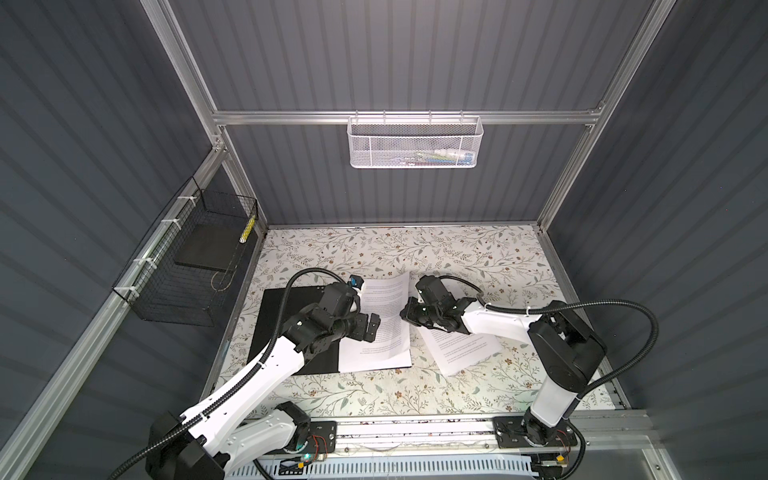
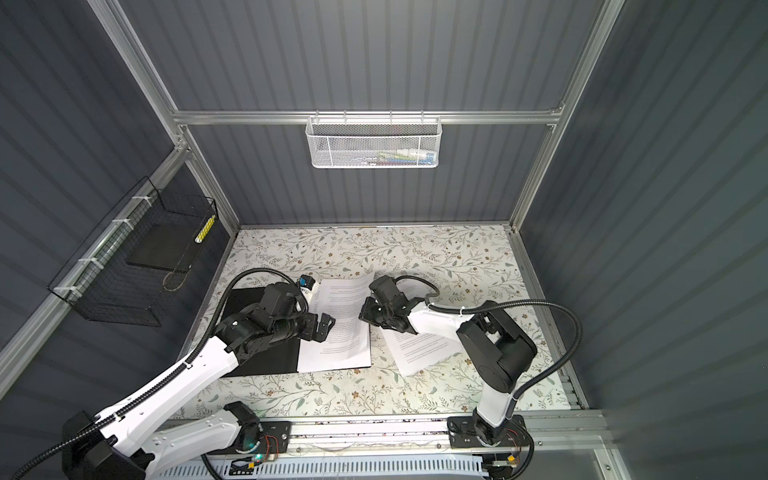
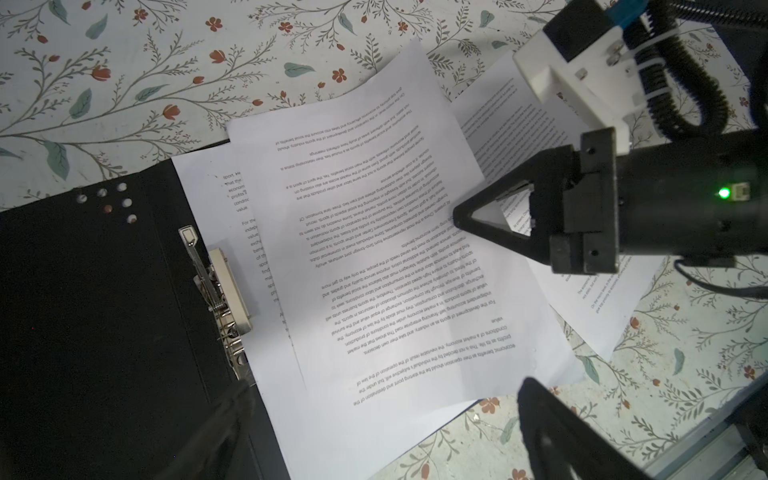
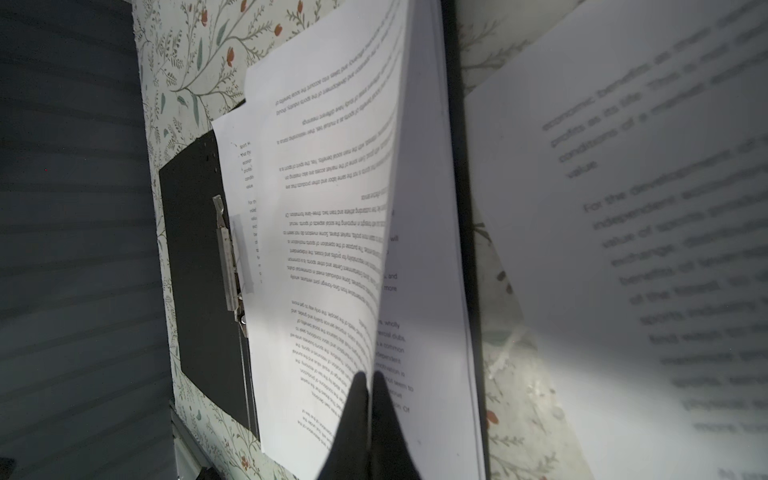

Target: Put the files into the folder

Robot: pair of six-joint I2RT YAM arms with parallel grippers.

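Next, my right gripper moves down toward the metal clip (image 4: 227, 257) and lets go of the top sheet, which sticks out over the folder, since the stack (image 4: 424, 336) lies below it that way.
The black folder (image 1: 286, 332) (image 2: 253, 349) lies open at the table's left, its metal clip (image 3: 212, 282) (image 4: 227, 257) bare. White printed files (image 1: 382, 332) (image 2: 340, 336) (image 3: 395, 270) are stacked on its right half. My right gripper (image 1: 404, 311) (image 2: 363, 312) (image 4: 370, 380) is shut on the right edge of the top sheet (image 4: 332, 208), which curls up off the stack; the left wrist view shows this gripper (image 3: 457, 216) too. Over the stack's left part hangs my left gripper (image 1: 372, 328) (image 2: 325, 326) (image 3: 386, 440), open and holding nothing. More loose files (image 1: 461, 349) (image 2: 419, 349) (image 4: 623, 208) lie on the table right of the folder.
A black wire basket (image 1: 166, 291) on the left wall holds a dark grey slab (image 1: 203, 249). On the back wall hangs a white mesh basket (image 1: 415, 141). The floral table (image 1: 415, 257) is walled on three sides, with the arm bases along its front rail.
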